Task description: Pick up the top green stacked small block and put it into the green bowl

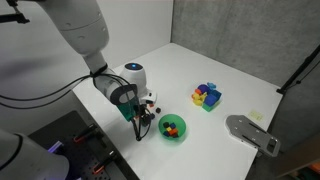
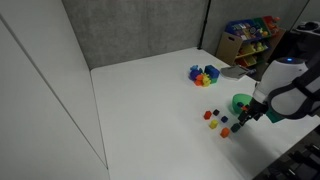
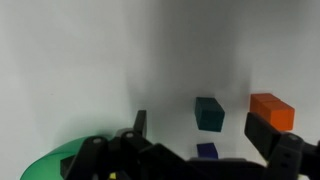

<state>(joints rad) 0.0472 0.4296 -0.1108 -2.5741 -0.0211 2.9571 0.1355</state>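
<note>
The small green block sits below, nearer the finger toward the orange block (image 3: 272,110). My gripper lowers and eases slightly that way next, fingers on both sides of the green block.
In the wrist view a small dark green block (image 3: 209,113) sits on the white table, an orange block (image 3: 272,110) to its right and a small blue block (image 3: 206,151) below it. Whether the green block rests on another block I cannot tell. My gripper (image 3: 200,135) is open and empty, with its two fingers spread either side of the green and blue blocks, above them. The green bowl (image 3: 48,166) shows at the lower left edge. In both exterior views the gripper (image 1: 140,121) (image 2: 243,117) hangs low beside the green bowl (image 1: 181,136) (image 2: 238,100), over the small blocks (image 2: 214,123).
A cluster of larger blue, yellow, green and red blocks (image 1: 207,96) (image 2: 204,75) lies farther out on the table. A grey flat object (image 1: 250,133) lies near the table corner. The bowl holds a few small coloured pieces (image 1: 171,126). A toy shelf (image 2: 250,40) stands beyond the table.
</note>
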